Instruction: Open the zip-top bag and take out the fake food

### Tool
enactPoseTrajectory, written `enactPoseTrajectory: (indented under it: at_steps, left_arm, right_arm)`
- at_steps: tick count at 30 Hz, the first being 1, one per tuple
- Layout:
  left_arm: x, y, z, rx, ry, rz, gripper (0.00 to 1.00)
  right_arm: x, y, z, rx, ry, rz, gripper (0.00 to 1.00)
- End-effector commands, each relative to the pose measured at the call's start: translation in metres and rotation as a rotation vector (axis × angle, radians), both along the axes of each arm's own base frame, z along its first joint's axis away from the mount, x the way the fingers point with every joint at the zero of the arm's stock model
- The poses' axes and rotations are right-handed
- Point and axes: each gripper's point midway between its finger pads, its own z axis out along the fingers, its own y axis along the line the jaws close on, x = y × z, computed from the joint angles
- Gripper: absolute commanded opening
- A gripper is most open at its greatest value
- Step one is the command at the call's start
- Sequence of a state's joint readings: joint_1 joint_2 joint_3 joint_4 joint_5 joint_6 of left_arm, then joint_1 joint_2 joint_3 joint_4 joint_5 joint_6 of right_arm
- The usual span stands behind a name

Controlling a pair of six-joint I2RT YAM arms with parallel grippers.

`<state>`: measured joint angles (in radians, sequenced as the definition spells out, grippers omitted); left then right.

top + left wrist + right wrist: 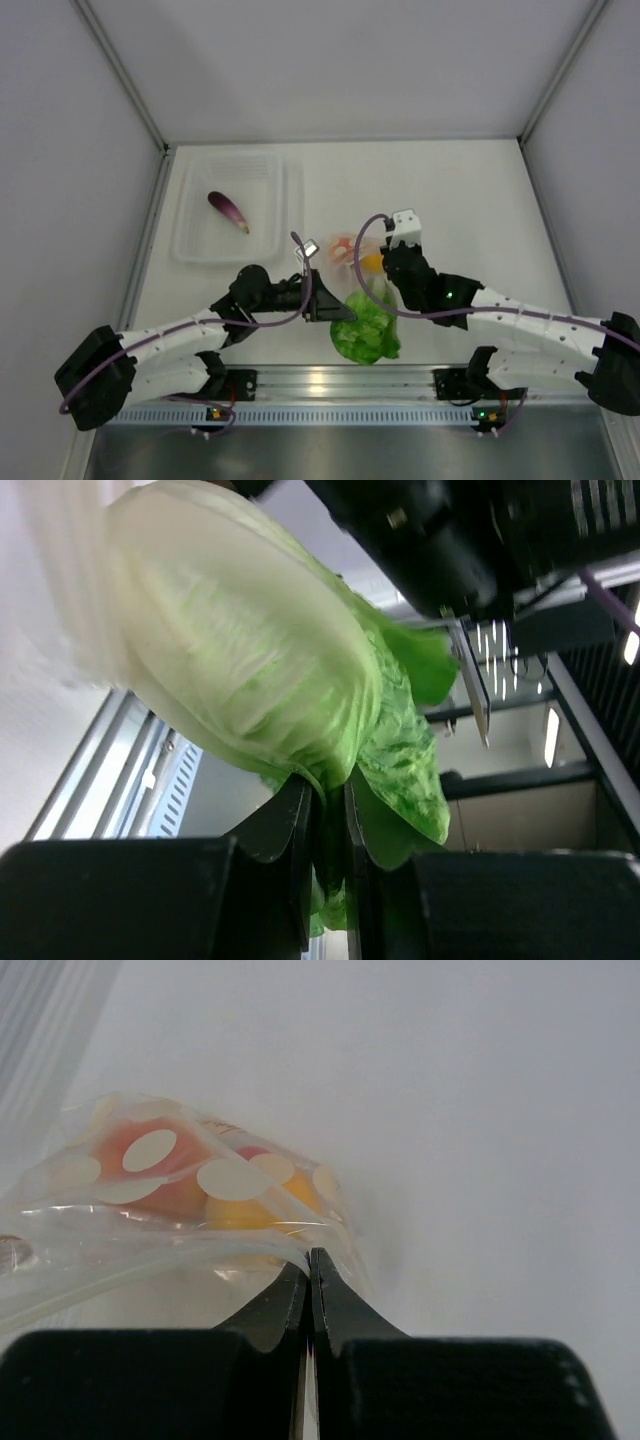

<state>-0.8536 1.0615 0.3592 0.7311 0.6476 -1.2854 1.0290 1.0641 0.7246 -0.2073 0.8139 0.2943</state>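
Note:
I need to lift my left gripper, swing it outward over the open bottom beside the eggplant (228, 211) in the clear tray (190, 250), and lower the lettuce there to let go of it.
My left gripper (343, 309) is shut on the ruffled green lettuce (368, 335), held well above the table near the front rail. In the left wrist view its jaws (330, 798) pinch a lettuce (250, 660) leaf. My right gripper (381, 270) is shut on the edge of the zip-top bag (352, 252). In the right wrist view it (311, 1260) pinches the clear dotted bag (120, 1250), with the orange-yellow fruits (240, 1210) inside. The purple eggplant (228, 211) lies in the clear tray (190, 250).
The rigid clear tray stands at the back left of the table. White walls enclose the table on three sides. The metal rail (330, 380) with the arm bases runs along the near edge. The two grippers are close together at the middle front.

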Motion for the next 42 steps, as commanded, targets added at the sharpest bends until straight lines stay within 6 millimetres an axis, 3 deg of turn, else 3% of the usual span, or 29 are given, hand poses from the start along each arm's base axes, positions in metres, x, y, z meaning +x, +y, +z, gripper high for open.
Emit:
enactPoseTrajectory:
  at_steps: [1, 13, 18, 22, 25, 26, 27, 29, 31, 32, 39, 42]
  left_arm:
    - [-0.022, 0.005, 0.04, -0.11, -0.183, -0.112, 0.0]
    - [-0.031, 0.02, 0.072, -0.191, -0.326, -0.088, 0.0]
    - [-0.009, 0.026, 0.08, -0.107, -0.398, 0.021, 0.0]
    - [0.025, 0.037, 0.071, 0.057, -0.421, 0.186, 0.0]
    - [0.042, 0.045, 0.089, 0.087, -0.483, 0.289, 0.0]
    - [0.049, 0.049, 0.082, 0.144, -0.476, 0.323, 0.0]
    - [0.055, 0.053, 0.096, 0.149, -0.496, 0.367, 0.0]
    - [0.079, 0.068, 0.086, 0.271, -0.475, 0.51, 0.0]
    - [0.094, 0.081, 0.099, 0.317, -0.49, 0.614, 0.0]
    - [0.107, 0.09, 0.095, 0.37, -0.483, 0.688, 0.0]
    - [0.153, 0.139, 0.096, 0.566, -0.437, 1.013, 0.0]
    - [0.17, 0.15, 0.092, 0.644, -0.42, 1.071, 0.0]
  right_arm:
    - [0.017, 0.005, 0.043, 0.11, -0.086, -0.023, 0.0]
    - [0.026, -0.001, 0.049, 0.104, -0.089, -0.056, 0.0]
    - [0.029, -0.007, 0.05, 0.109, -0.083, -0.072, 0.0]
    - [0.03, -0.01, 0.052, 0.11, -0.08, -0.076, 0.0]
    - [0.031, -0.011, 0.052, 0.107, -0.076, -0.076, 0.0]
    - [0.031, -0.01, 0.054, 0.109, -0.077, -0.075, 0.0]
    - [0.031, -0.011, 0.055, 0.112, -0.078, -0.075, 0.0]
    - [0.031, -0.01, 0.056, 0.117, -0.077, -0.072, 0.0]
    - [0.031, -0.008, 0.057, 0.125, -0.076, -0.063, 0.0]
    - [0.03, -0.008, 0.058, 0.127, -0.076, -0.06, 0.0]
    - [0.027, -0.01, 0.062, 0.136, -0.076, -0.05, 0.0]
    - [0.025, -0.01, 0.066, 0.146, -0.078, -0.04, 0.0]
